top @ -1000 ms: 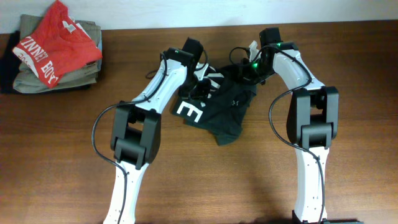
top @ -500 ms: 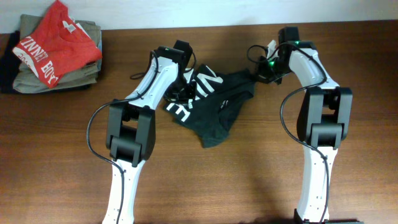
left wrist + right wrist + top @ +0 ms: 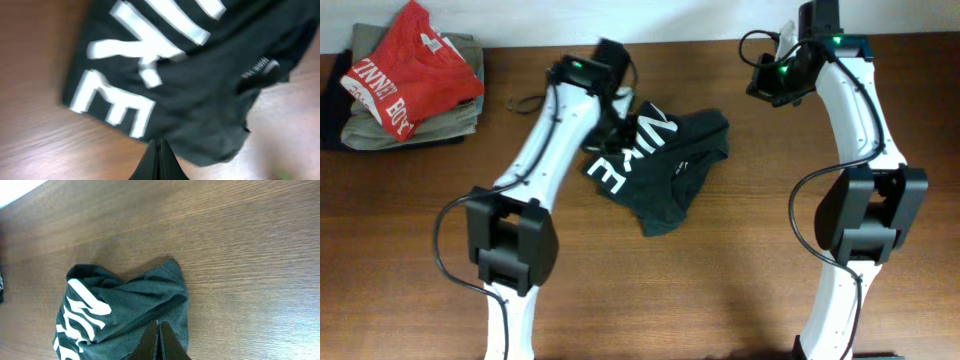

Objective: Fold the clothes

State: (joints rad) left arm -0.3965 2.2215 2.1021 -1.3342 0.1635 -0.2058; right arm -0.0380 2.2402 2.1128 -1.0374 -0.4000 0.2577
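The shirt's near end is below the left gripper and to its right in the overhead view, so the empty, shut gripper will go down there to the crumpled lettered fabric and only then open.
The clothes, a black T-shirt with white lettering, lie crumpled on the wooden table near its middle. My left gripper hovers over the shirt's left edge. In the left wrist view the gripper is shut with nothing between its fingers, and the lettered shirt lies just beyond the tips. My right gripper is up at the back right, apart from the shirt. Seen from the right wrist, that gripper is shut and empty, high above the shirt.
A stack of folded khaki garments with a red T-shirt on top sits at the table's back left corner. A thin dark loop of my left arm's own cable shows between that stack and the arm.
Both grippers were at the shirt a second ago. The right one has pulled back and right, off it. The left arm swung left and stretched out. The shirt shifted slightly left and lies still.
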